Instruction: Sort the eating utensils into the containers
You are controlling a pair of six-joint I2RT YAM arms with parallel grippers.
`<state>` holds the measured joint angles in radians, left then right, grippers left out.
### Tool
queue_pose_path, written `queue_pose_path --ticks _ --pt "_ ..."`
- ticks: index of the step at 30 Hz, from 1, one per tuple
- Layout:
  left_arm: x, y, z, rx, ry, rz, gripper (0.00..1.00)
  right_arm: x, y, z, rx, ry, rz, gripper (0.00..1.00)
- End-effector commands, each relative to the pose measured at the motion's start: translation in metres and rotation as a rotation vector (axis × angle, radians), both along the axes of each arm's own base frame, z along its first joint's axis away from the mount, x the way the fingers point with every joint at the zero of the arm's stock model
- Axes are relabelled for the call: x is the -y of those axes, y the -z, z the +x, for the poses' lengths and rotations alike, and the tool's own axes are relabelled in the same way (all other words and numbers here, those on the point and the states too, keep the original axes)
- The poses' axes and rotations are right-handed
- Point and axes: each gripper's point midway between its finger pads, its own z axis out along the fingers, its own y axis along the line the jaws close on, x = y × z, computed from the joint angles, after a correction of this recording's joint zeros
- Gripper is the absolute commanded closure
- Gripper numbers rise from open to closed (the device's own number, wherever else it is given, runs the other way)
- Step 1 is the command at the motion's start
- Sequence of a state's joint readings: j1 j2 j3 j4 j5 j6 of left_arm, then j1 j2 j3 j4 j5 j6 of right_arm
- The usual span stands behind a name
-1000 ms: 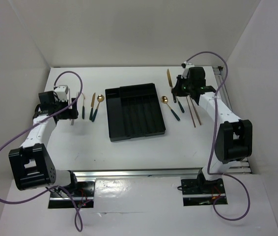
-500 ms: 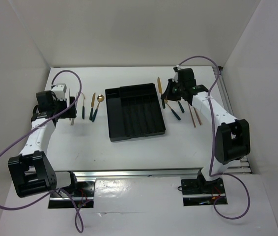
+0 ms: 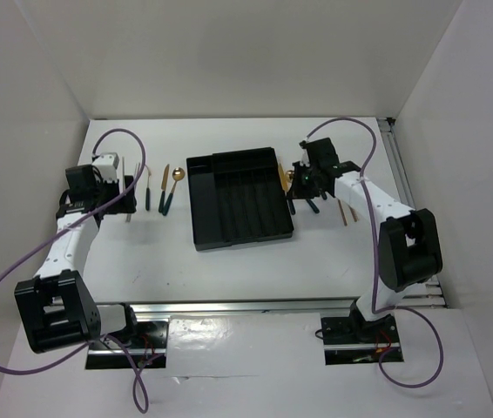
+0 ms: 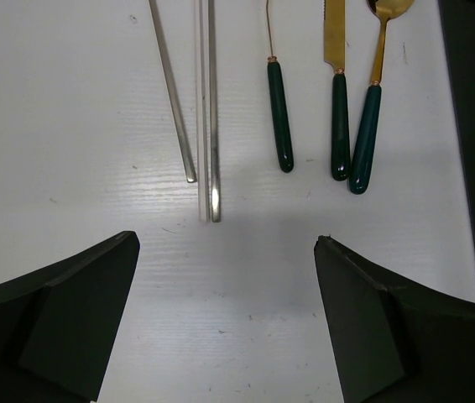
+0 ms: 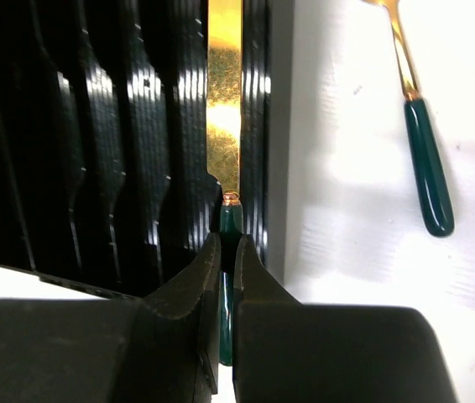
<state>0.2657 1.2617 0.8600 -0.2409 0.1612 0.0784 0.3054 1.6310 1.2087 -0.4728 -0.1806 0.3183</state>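
The knife needs to go down next into the tray's section beneath, along the tray's side (image 3: 273, 200). Then my right gripper needs to let go of the knife's green handle.
The black tray (image 3: 201, 205) lies in the middle of the table, its long containers (image 5: 95, 126) running lengthwise. My right gripper (image 3: 303, 180) (image 5: 227, 252) is shut on the green handle of a gold-bladed knife (image 5: 225, 92). The blade hangs over the tray's rightmost compartment, along its right wall. My left gripper (image 3: 123, 193) (image 4: 225, 243) is open over bare table, just short of the ends of the silver chopsticks (image 4: 212, 126). Beside them lie a fork (image 4: 279, 117), a second knife (image 4: 336, 101) and a spoon (image 4: 370, 117), all with green handles.
Another green-handled spoon (image 5: 426, 159) lies on the table right of the tray. Copper-brown chopsticks (image 3: 345, 212) lie further right. White walls close in the table at the back and both sides. The tray's edge (image 4: 472, 126) shows at the right of the left wrist view.
My right gripper has carried the knife leftward from the table's right side to over the tray's right edge. The left arm has barely shifted.
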Motion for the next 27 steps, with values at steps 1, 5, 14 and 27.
queue_pose_path --ticks 1,5,14,27 --pt "0.001 -0.007 -0.001 0.031 0.002 0.012 0.00 0.003 -0.005 0.001 0.035 -0.010 -0.030 1.00" --pt "-0.001 -0.007 -0.002 0.029 -0.005 0.017 0.00 0.003 0.006 0.003 0.018 -0.019 -0.042 1.00" --pt "-0.002 -0.001 -0.004 0.019 -0.019 0.015 0.00 -0.012 0.016 0.003 0.003 -0.055 -0.038 1.00" --pt "-0.003 0.002 -0.005 0.017 -0.026 0.020 0.00 -0.024 0.024 0.020 -0.007 -0.078 -0.011 0.84"
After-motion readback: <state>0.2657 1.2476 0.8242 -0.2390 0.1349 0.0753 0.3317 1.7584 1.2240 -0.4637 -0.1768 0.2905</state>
